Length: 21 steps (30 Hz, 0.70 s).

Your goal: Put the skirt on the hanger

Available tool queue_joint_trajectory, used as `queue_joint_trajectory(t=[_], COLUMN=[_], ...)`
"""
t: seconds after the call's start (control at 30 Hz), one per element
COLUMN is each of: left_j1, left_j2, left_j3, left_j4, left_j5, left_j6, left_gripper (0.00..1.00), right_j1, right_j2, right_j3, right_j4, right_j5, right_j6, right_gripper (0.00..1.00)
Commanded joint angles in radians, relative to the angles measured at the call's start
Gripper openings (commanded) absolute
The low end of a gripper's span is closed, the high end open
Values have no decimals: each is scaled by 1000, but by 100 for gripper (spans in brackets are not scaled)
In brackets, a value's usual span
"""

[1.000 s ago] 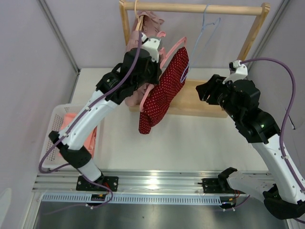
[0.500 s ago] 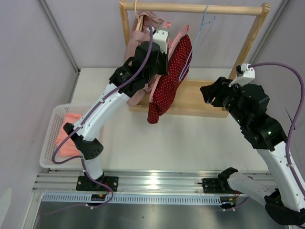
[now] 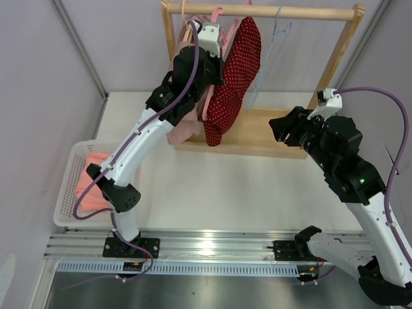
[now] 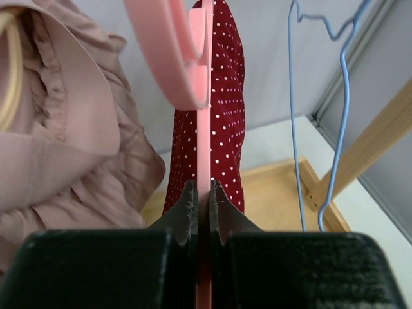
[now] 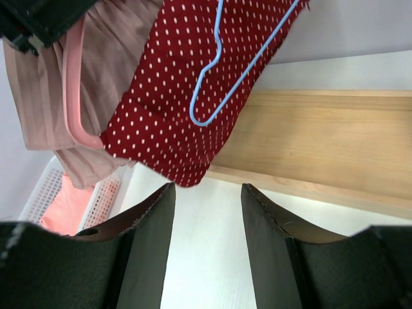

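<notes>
The pink hanger's hook will come onto the wooden bar before my left gripper opens, as the gripper next moves away from my base to the wooden bar [image 3: 257, 11].
A red skirt with white dots [image 3: 235, 71] hangs on a pink hanger [image 3: 223, 33] raised up to the wooden rail [image 3: 257, 11]. My left gripper [image 3: 209, 45] is shut on the pink hanger; in the left wrist view its jaws [image 4: 203, 199] clamp the hanger's bar [image 4: 203, 116], with the skirt [image 4: 225, 109] behind it. My right gripper [image 3: 283, 125] is open and empty, apart from the skirt, which is to its left; the right wrist view shows the skirt [image 5: 193, 84] ahead of it.
A pale pink garment [image 3: 193, 38] hangs at the rail's left end. An empty blue wire hanger [image 3: 270, 45] hangs right of the skirt. The rack's wooden base [image 3: 264, 132] lies on the table. A white basket [image 3: 71, 187] with pink cloth stands at the left.
My left arm has lifted the hanger with the skirt up and back to the rail. My right gripper has shifted slightly to the right and stayed open.
</notes>
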Motion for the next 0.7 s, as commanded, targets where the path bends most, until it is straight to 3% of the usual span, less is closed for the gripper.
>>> queue_joint_trajectory(t=[0.0,0.2,0.67], left_j1=[26,65,120], left_j2=[13,99,180], left_j3=[84,173,205], left_j4=[200,226,309], left_j5=[7,59,96], left_j6=[34,33,4], left_gripper=[0,0,0], right_j1=[-5,-7,-7], right_j2=[-19,-16,-16], right_j3=[-9,-14,-20], right_j4=[39,44,45], right_j5=[-7,2,-4], right_j6=[-23,-39,-53], right_gripper=[51,51,51])
